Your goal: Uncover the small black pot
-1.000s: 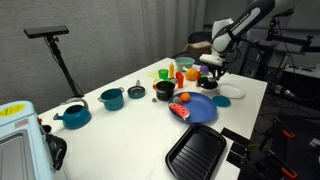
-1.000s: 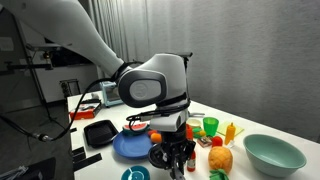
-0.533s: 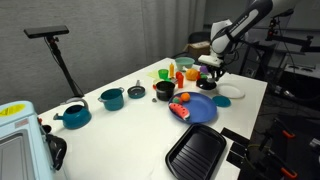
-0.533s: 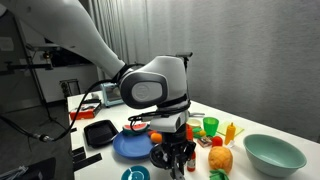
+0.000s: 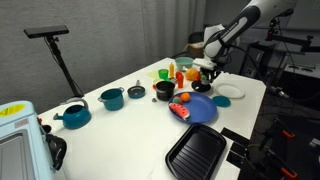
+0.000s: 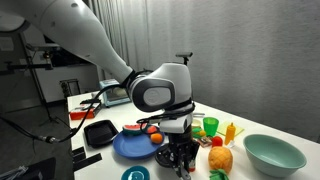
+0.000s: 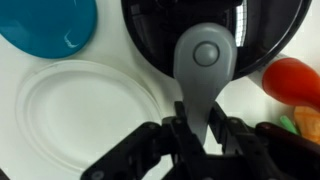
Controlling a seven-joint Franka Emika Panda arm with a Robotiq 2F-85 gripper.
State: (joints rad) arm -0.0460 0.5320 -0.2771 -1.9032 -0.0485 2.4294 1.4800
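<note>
I need to lower the grey object in my gripper next onto the clear tabletop (image 7: 164, 88) beside the white plate and let go of it, because that tabletop is below my gripper.
The small black pot (image 5: 164, 90) stands mid-table beside a flat grey piece with a knob (image 5: 137, 90); I cannot tell whether its lid is on. My gripper (image 5: 207, 73) is well away from it, low over a black round lid (image 5: 205, 86), and also shows in an exterior view (image 6: 181, 155). In the wrist view the black lid (image 7: 180, 30) fills the top and its grey handle (image 7: 205, 60) runs down between my fingers (image 7: 198, 116), which are shut on it.
A teal pot and a teal kettle stand past the grey piece. A blue plate (image 5: 198, 108), a white plate (image 5: 229, 91) (image 7: 80, 120), a teal plate (image 7: 45, 25), a red fruit (image 7: 295, 80) and other toy food crowd the gripper. A black tray (image 5: 195, 152) lies at the table edge, and a teal bowl (image 6: 272, 155) stands apart.
The gripper and forearm have shifted slightly sideways towards the toy food. The small black pot has not moved.
</note>
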